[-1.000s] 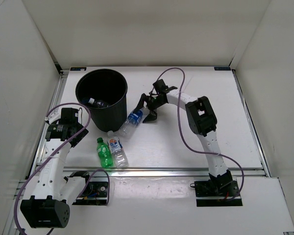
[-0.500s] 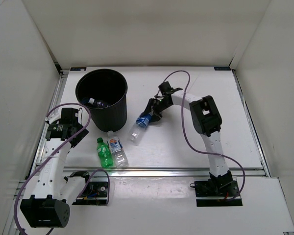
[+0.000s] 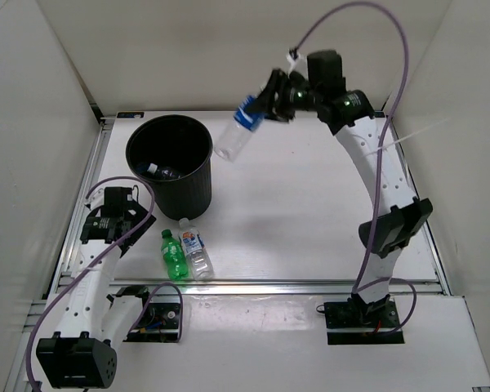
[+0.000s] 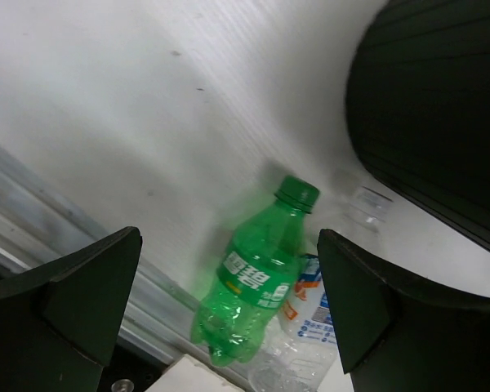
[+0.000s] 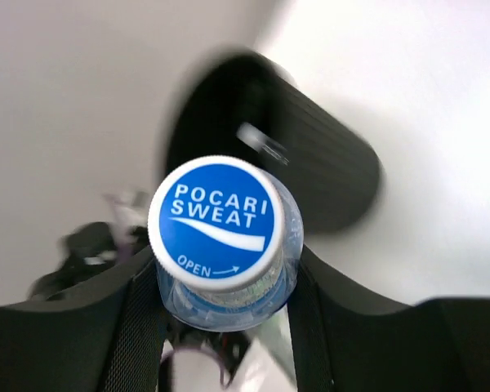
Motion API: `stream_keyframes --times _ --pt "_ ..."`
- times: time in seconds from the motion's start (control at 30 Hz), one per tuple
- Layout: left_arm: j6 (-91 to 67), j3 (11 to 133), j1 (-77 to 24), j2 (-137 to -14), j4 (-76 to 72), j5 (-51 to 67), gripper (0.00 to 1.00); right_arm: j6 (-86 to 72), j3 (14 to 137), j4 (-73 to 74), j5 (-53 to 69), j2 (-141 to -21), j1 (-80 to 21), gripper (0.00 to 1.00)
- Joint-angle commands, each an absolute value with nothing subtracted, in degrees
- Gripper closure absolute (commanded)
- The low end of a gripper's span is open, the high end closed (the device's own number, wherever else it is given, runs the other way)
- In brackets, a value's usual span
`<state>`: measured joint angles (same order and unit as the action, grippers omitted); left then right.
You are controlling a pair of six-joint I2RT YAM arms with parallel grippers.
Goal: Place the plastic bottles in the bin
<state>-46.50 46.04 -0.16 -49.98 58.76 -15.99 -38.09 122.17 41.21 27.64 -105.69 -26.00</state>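
Observation:
The bottle still hangs outside the bin's rim. I need to swing my right gripper left in the top view next, over the black bin's opening.
My right gripper is shut on the clear bottle with the blue label, raised high beside the right rim of the black bin. In the right wrist view its blue cap sits between my fingers, with the bin beyond. One bottle lies inside the bin. A green bottle and a clear bottle with a white-blue-orange label lie side by side near the front edge. My left gripper is open to their left; its wrist view shows the green bottle below the fingers.
White walls enclose the table on three sides. A metal rail runs along the table's front edge, and another runs along the left side. A purple cable arcs high above the right arm.
The right gripper closed on the blue-label bottle beside the bin, then lifted it high toward the back, next to the bin's rim. The left gripper shifted slightly toward the front.

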Motion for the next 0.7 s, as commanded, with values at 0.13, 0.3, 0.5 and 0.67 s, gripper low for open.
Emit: stream_keyframes --times 0.13,0.3,0.5,0.67 --pt "-42.89 46.14 0.00 -49.39 52.73 -10.55 0.00 -34.55 141.35 31.58 25.32 -113.56 -35.76 0.72" --pt "-41.48 44.83 0.00 -49.39 52.21 -8.18 0.00 -30.16 145.99 26.91 21.53 -119.17 -41.91 0.47" --pt "-42.01 41.05 0.00 -48.25 49.66 -3.70 0.00 -25.23 142.13 30.84 17.50 -115.24 -41.58 0.00" --pt "-43.32 36.75 0.00 -47.72 47.29 0.43 0.00 -22.95 136.41 33.57 14.94 -107.06 -37.97 0.00"
